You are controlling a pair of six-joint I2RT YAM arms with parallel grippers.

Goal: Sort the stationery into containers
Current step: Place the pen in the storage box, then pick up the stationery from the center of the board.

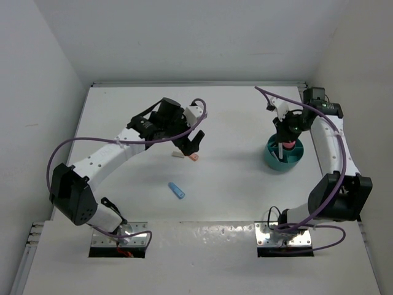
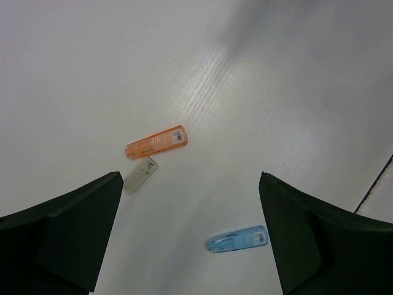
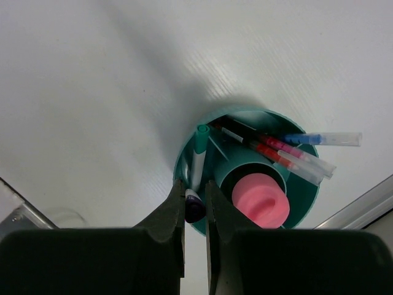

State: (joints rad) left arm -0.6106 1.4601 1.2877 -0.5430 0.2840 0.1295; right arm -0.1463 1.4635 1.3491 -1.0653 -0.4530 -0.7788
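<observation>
The dark-capped pen's body already points down inside the cup's rim. I should next lower my right gripper toward the cup section that holds the teal pen and let go of the dark-capped pen (image 3: 195, 210).
The teal organiser cup (image 1: 271, 158) stands at the right. Its centre tube holds the fat pink marker (image 3: 260, 199). Red pens (image 3: 288, 153) and a blue pen (image 3: 319, 139) lean in the outer compartments, and a teal pen (image 3: 200, 153) stands in another. My right gripper (image 3: 195, 187) hangs over the cup's rim (image 3: 179, 161), shut on a dark-capped pen (image 3: 195, 210) that points down into the cup. My left gripper (image 2: 190, 178) hovers open above the table. Beyond its fingers lie an orange stick (image 2: 156, 142) and a beige eraser (image 2: 140, 174). A blue stick (image 2: 237, 239) lies between the fingers, below them.
In the top view the orange stick (image 1: 193, 157) and the eraser (image 1: 178, 155) lie side by side at mid-table. The blue stick (image 1: 177, 190) lies nearer the arm bases. White walls close the table on three sides.
</observation>
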